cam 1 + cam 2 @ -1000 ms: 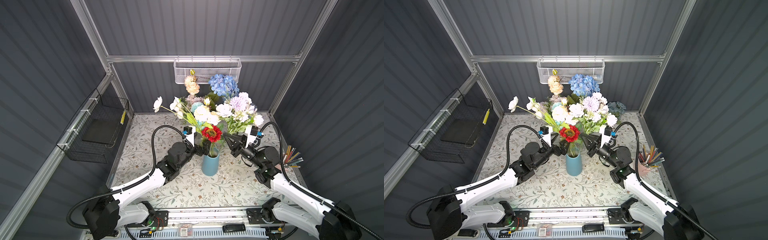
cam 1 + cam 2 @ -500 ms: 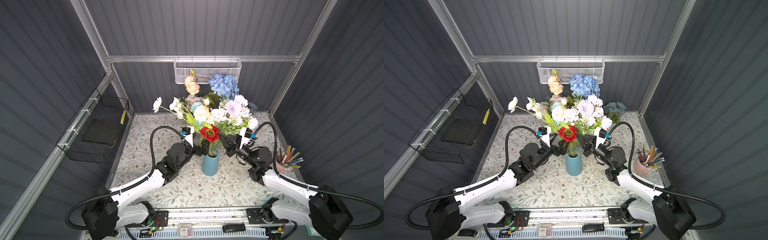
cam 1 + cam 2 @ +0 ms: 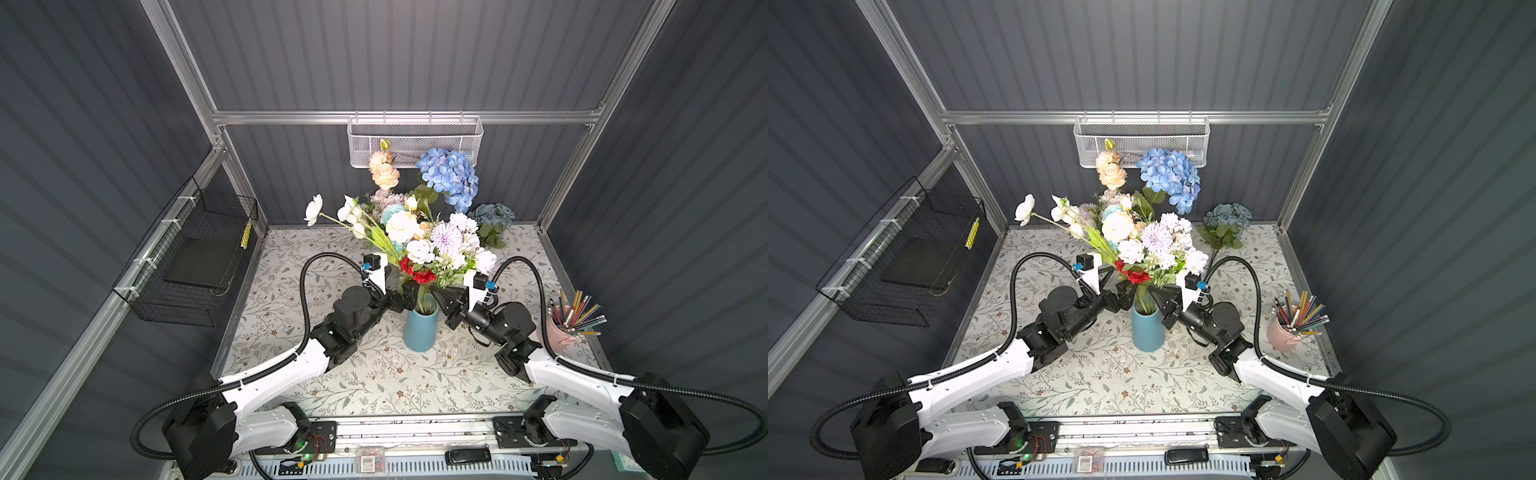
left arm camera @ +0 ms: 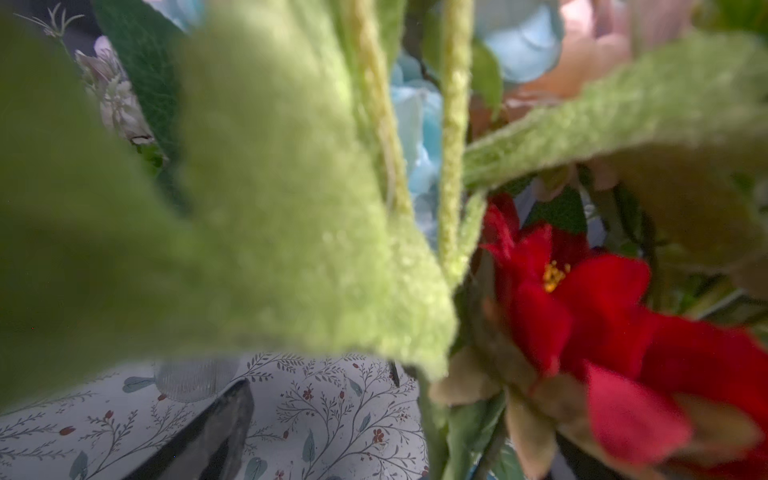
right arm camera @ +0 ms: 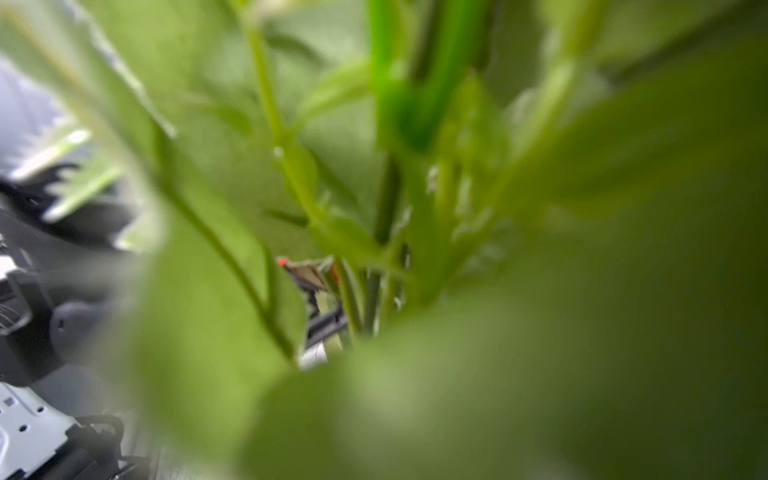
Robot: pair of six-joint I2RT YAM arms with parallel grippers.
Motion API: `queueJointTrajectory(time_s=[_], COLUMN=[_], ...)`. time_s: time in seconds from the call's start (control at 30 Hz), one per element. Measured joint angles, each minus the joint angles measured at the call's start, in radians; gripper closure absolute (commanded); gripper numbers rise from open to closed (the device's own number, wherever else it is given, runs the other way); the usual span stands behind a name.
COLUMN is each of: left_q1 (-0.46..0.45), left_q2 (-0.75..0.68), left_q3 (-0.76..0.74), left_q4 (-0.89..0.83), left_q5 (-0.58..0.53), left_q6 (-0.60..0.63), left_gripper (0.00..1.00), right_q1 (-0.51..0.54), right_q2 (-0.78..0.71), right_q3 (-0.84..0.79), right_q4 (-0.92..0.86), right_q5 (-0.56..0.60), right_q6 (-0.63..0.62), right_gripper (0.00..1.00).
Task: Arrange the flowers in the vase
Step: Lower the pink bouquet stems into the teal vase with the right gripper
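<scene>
Next, my right gripper moves down slightly beside the vase's opening and releases the stems, because the lilac and white bunch already stands over that opening.
A blue vase stands mid-table and holds several flowers: a tall blue hydrangea, peach roses, cream and white blooms and a red flower. My right gripper is at the vase's mouth on its right, shut on the stems of a lilac and white bunch. Leaves fill the right wrist view and hide the jaws. My left gripper stands open at the rim's left. One dark finger shows, with nothing held.
A grey-blue hydrangea lies at the back right of the table. A pink cup of pencils stands at the right edge. A black wire basket hangs on the left wall and a white mesh basket on the back wall.
My right gripper has carried the lilac and white bunch leftward and down to the vase's mouth, among the other flowers. The left arm has barely moved.
</scene>
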Motion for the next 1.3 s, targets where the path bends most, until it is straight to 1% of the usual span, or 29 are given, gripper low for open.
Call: queueJointTrajectory(time_s=[0.17, 0.43, 0.63, 0.8, 0.97, 1.07, 1.13, 1.23, 1.3], left_q1=[0.004, 0.004, 0.004, 0.004, 0.004, 0.004, 0.004, 0.004, 0.004], left_q2=[0.000, 0.000, 0.000, 0.000, 0.000, 0.000, 0.000, 0.000, 0.000], left_q3=[0.000, 0.000, 0.000, 0.000, 0.000, 0.000, 0.000, -0.001, -0.002], left_q4=[0.000, 0.001, 0.006, 0.007, 0.008, 0.008, 0.008, 0.011, 0.013], left_q5=[0.000, 0.000, 0.004, 0.008, 0.008, 0.008, 0.008, 0.009, 0.010], left_q6=[0.000, -0.001, -0.004, -0.007, -0.010, -0.011, -0.011, -0.011, -0.013], left_gripper=[0.01, 0.01, 0.01, 0.01, 0.01, 0.01, 0.01, 0.01, 0.01], right_q1=[0.005, 0.010, 0.010, 0.010, 0.010, 0.010, 0.010, 0.010, 0.010], right_q2=[-0.004, -0.092, -0.121, -0.147, -0.187, -0.208, -0.219, -0.221, -0.211], right_q3=[-0.012, -0.017, -0.016, -0.016, -0.015, -0.014, -0.013, -0.005, 0.006], right_q4=[-0.044, -0.177, -0.236, -0.266, -0.290, -0.299, -0.306, -0.316, -0.321], right_q5=[0.032, 0.063, 0.072, 0.080, 0.098, 0.115, 0.127, 0.143, 0.151], right_q6=[-0.021, -0.061, -0.083, -0.092, -0.097, -0.096, -0.096, -0.108, -0.112], right_gripper=[0.99, 0.78, 0.61, 0.52, 0.47, 0.46, 0.49, 0.64, 0.79])
